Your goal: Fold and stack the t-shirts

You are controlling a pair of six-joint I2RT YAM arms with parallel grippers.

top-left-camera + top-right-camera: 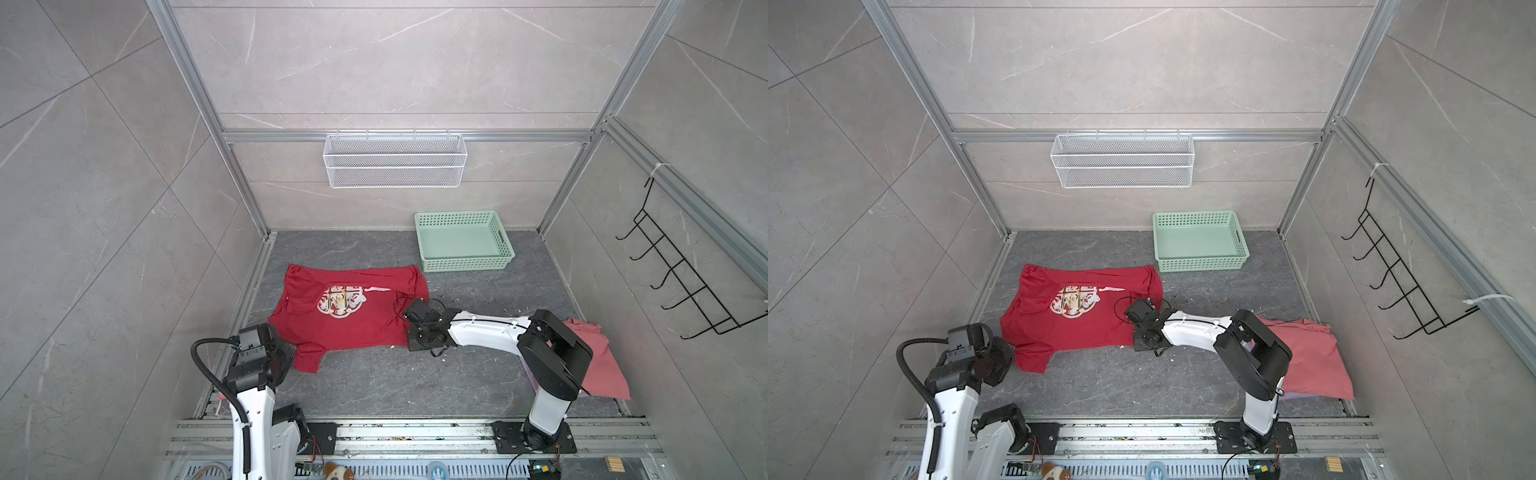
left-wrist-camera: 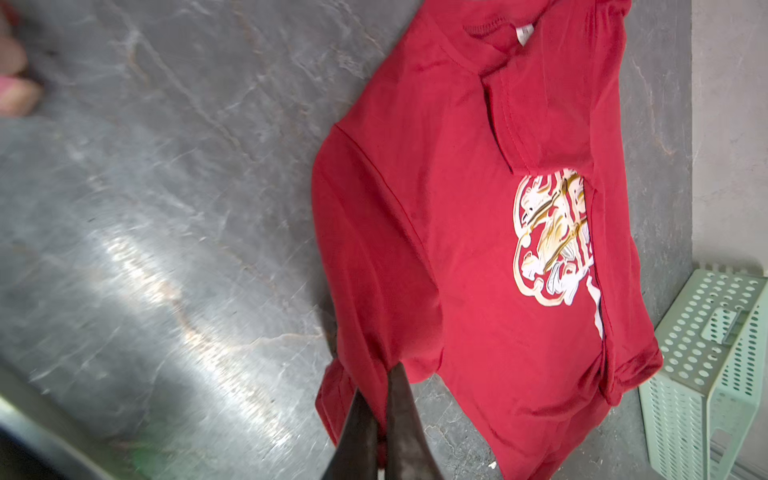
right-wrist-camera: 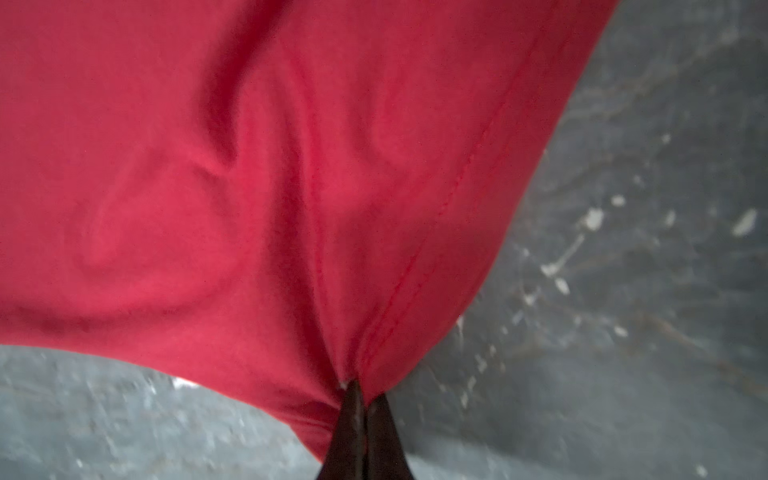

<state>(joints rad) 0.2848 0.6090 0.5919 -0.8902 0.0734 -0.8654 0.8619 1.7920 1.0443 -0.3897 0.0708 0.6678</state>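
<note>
The left gripper carries the near sleeve outward across the shirt to the folded-in far sleeve (image 1: 309, 287) (image 2: 545, 124) and releases it next. Only the near side of the shirt still lies open.
A bright red t-shirt (image 1: 345, 320) (image 1: 1075, 324) with a white-and-gold chest print lies spread on the grey floor, left of centre. My left gripper (image 2: 379, 384) (image 1: 293, 357) is shut on its near sleeve, with red cloth pinched between the jaws. At the shirt's right corner, by the hem, my right gripper (image 3: 365, 392) (image 1: 409, 332) is shut on the cloth (image 3: 249, 166). A salmon-pink t-shirt (image 1: 602, 365) (image 1: 1312, 361) lies crumpled at the near right, partly behind the right arm. A lavender edge (image 1: 1298, 395) peeks out from under it.
A mint-green perforated basket (image 1: 465, 264) (image 1: 1202, 264) (image 2: 706, 374) stands empty at the back right, close to the red shirt's far corner. A white wire basket (image 1: 395, 160) hangs on the back wall. A black hook rack (image 1: 681, 282) is on the right wall.
</note>
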